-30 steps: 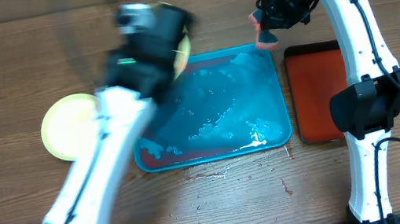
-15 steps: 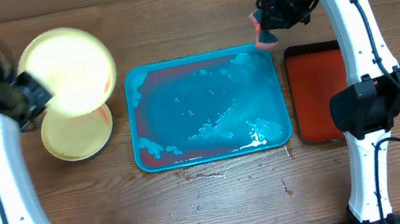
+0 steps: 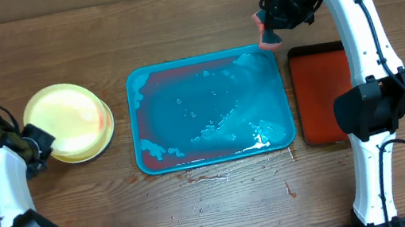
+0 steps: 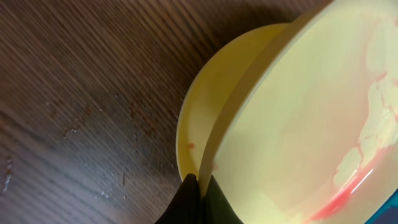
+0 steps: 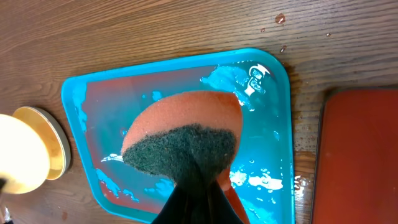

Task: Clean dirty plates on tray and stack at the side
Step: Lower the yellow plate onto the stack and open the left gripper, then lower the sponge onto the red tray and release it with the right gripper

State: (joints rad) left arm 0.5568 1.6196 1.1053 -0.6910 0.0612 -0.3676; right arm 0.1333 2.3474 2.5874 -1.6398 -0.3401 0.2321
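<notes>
I need to shift the held plate toward the turquoise tray with my left gripper, then lower it onto the second plate, whose edge sticks out on that side.
My left gripper is shut on the rim of a pale yellow-green plate and holds it just over a second plate lying on the wood left of the tray. In the left wrist view the held plate, streaked with thin red sauce, sits tilted over the lower plate, my left gripper pinching its edge. The turquoise tray lies mid-table, wet and red-stained, with no plates on it. My right gripper is shut on an orange sponge with a dark scouring side, above the tray's far right corner. The pale blue-white plate is out of view.
A smaller red tray lies right of the turquoise tray; it also shows in the right wrist view. Water drops and red spots mark the wood in front of the turquoise tray.
My left arm swung the yellow-green plate from above the tray's far left corner out to the left and lowered it to just above the other plate. The right arm has not moved.
</notes>
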